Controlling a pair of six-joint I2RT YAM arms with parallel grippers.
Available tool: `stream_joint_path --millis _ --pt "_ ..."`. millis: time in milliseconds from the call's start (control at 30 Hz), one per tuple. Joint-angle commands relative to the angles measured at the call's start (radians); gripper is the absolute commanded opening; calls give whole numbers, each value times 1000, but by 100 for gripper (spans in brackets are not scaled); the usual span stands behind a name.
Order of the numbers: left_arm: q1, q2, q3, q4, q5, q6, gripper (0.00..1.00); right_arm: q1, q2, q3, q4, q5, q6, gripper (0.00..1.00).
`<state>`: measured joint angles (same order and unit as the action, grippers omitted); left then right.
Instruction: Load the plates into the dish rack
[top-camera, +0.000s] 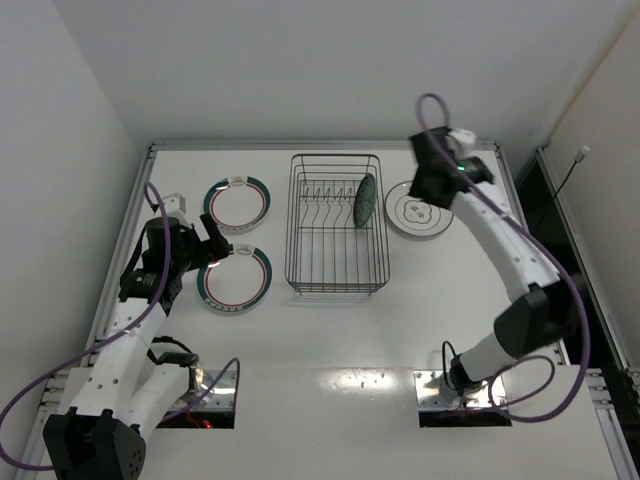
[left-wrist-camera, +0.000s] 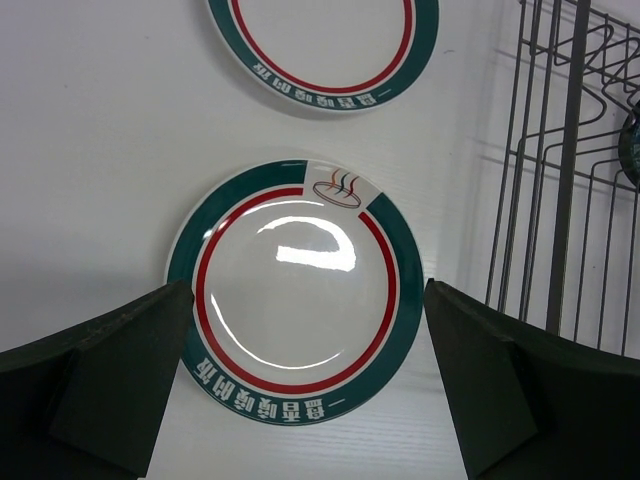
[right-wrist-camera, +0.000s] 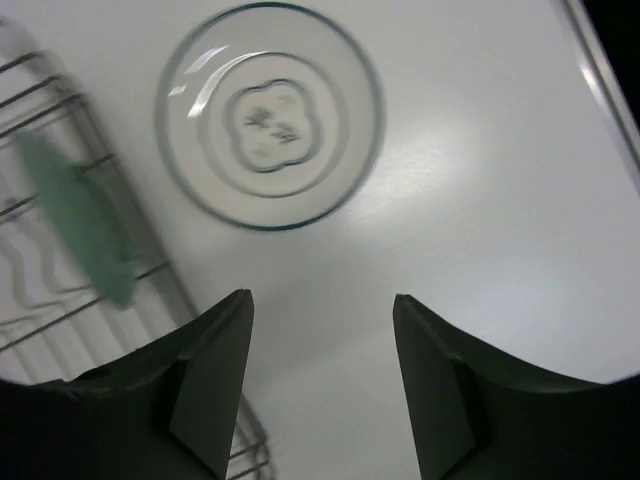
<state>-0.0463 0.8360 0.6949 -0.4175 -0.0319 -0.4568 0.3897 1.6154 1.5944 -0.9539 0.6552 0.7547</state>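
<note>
I should next lower my right gripper beside the opposite rim (top-camera: 451, 216) and then move in onto it, because the rack (top-camera: 337, 222) crowds one side of the white plate with a patterned centre.
Two white plates with teal and red rim bands lie flat left of the dish rack (top-camera: 337, 222), one far (top-camera: 237, 203) and one near (top-camera: 235, 279). My left gripper (top-camera: 213, 250) hovers open over the near banded plate (left-wrist-camera: 300, 290), its fingers either side of it (left-wrist-camera: 308, 290); the far banded plate (left-wrist-camera: 325, 45) lies beyond. The small teal plate (top-camera: 364, 201) stands on edge between the rack's tines. The plate with a patterned centre lies flat right of the rack. My right gripper (top-camera: 428, 185) is open and empty above the patterned plate (right-wrist-camera: 270, 115), fingers spread (right-wrist-camera: 320, 298).
The rack's wire side (left-wrist-camera: 570, 180) is right of the left gripper. In the right wrist view, the rack wires (right-wrist-camera: 40, 290) and the blurred teal plate (right-wrist-camera: 85, 225) are at left. The table's raised right edge (right-wrist-camera: 600, 80) runs close by.
</note>
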Motion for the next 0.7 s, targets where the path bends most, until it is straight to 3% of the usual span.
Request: stream_joint_path --millis 0,67,233,667 --pt "-10 -3 22 17 -10 -5 100 -282 -101 -238 196 -390 -92 56" --pt "-10 -3 22 17 -10 -5 100 -452 -101 -377 343 -646 -101 61" --pt "-10 -3 22 17 -10 -5 100 -615 53 -491 553 -931 -61 61" --pt "-10 -3 22 17 -10 -5 100 -615 373 -378 641 -973 66 54"
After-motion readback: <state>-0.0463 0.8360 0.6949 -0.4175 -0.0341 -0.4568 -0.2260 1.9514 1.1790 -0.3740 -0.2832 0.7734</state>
